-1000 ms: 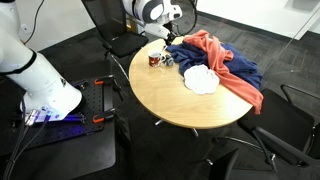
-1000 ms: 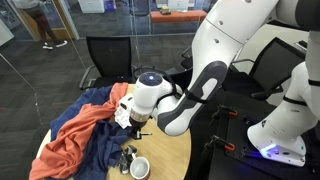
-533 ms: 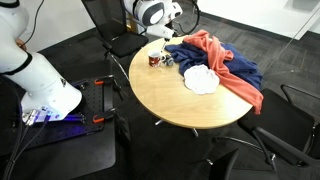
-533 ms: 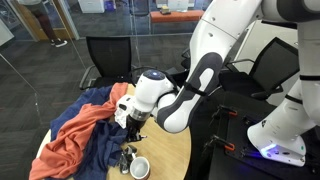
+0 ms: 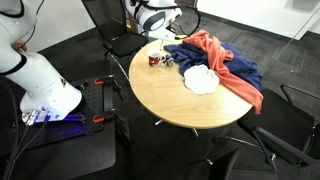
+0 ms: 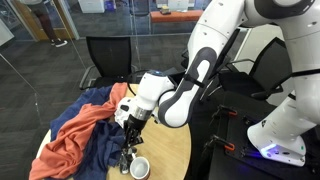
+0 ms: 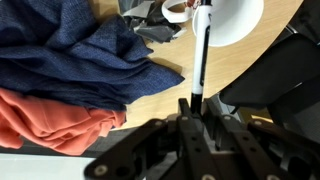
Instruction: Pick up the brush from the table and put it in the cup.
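Observation:
The brush's tip hangs beside the cup's rim. Next I should move the brush [image 7: 199, 58] in my gripper to the right in the wrist view and down into the cup's opening [image 7: 238, 18], then let it go.
My gripper [image 7: 196, 108] is shut on the brush [image 7: 199, 58], a thin white stick whose dark end is at the jaws, reaching to just beside the cup's rim [image 7: 177, 10] at the top of the wrist view. In both exterior views the gripper [image 6: 130, 127] [image 5: 160, 38] hangs just above the small dark-red cup [image 6: 140, 167] [image 5: 155, 60], which stands upright near the edge of the round light-wood table [image 5: 190, 108]. The brush shows as a thin dark line below the fingers [image 6: 128, 146].
A blue and orange cloth heap [image 5: 222, 60] [image 6: 85, 135] covers the table beside the cup, with a white cloth bundle [image 5: 200, 80] beside it. A small grey-white object [image 5: 167, 63] lies next to the cup. Black chairs [image 6: 105, 60] ring the table.
The gripper, still holding the brush, has shifted slightly down toward the cup, and the arm's upper links have swung. Cup and cloths have not moved.

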You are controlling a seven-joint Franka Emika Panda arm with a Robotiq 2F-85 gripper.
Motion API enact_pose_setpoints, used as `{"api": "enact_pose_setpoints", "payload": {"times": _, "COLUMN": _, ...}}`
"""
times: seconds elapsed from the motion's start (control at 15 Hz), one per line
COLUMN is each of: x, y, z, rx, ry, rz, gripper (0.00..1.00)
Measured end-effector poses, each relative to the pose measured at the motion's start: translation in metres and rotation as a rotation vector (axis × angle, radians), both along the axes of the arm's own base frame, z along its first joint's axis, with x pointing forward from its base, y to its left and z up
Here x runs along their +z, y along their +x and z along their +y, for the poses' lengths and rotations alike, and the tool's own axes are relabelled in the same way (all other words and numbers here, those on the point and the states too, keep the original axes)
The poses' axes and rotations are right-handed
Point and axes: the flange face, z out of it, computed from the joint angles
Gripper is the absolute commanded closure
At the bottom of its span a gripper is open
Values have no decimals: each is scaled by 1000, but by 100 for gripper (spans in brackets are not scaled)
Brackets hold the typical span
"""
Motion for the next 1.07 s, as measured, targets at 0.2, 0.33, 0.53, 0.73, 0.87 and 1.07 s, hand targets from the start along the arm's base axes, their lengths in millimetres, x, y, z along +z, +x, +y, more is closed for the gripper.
{"api": "enact_pose_setpoints", "payload": {"times": 0.2, "x": -7, "y": -3, "z": 2, "rx": 50, "ry": 53, "rz": -1, "gripper": 95}}
{"api": "enact_pose_setpoints", "payload": {"times": 0.33, "x": -13, "y": -6, "z": 5, "rx": 77, "ry": 83, "rz": 0, "gripper": 95}}
{"api": "enact_pose_setpoints", "payload": {"times": 0.53, "x": -21, "y": -9, "z": 8, "rx": 108, "ry": 119, "rz": 1, "gripper": 95}}
{"api": "enact_pose_setpoints", "payload": {"times": 0.73, "x": -28, "y": -12, "z": 11, "rx": 142, "ry": 147, "rz": -12, "gripper": 95}}
{"api": "enact_pose_setpoints", "payload": {"times": 0.87, "x": -35, "y": -14, "z": 14, "rx": 169, "ry": 158, "rz": -27, "gripper": 95}}
{"api": "enact_pose_setpoints", "payload": {"times": 1.07, "x": -46, "y": -18, "z": 19, "rx": 208, "ry": 176, "rz": -38, "gripper": 95}}
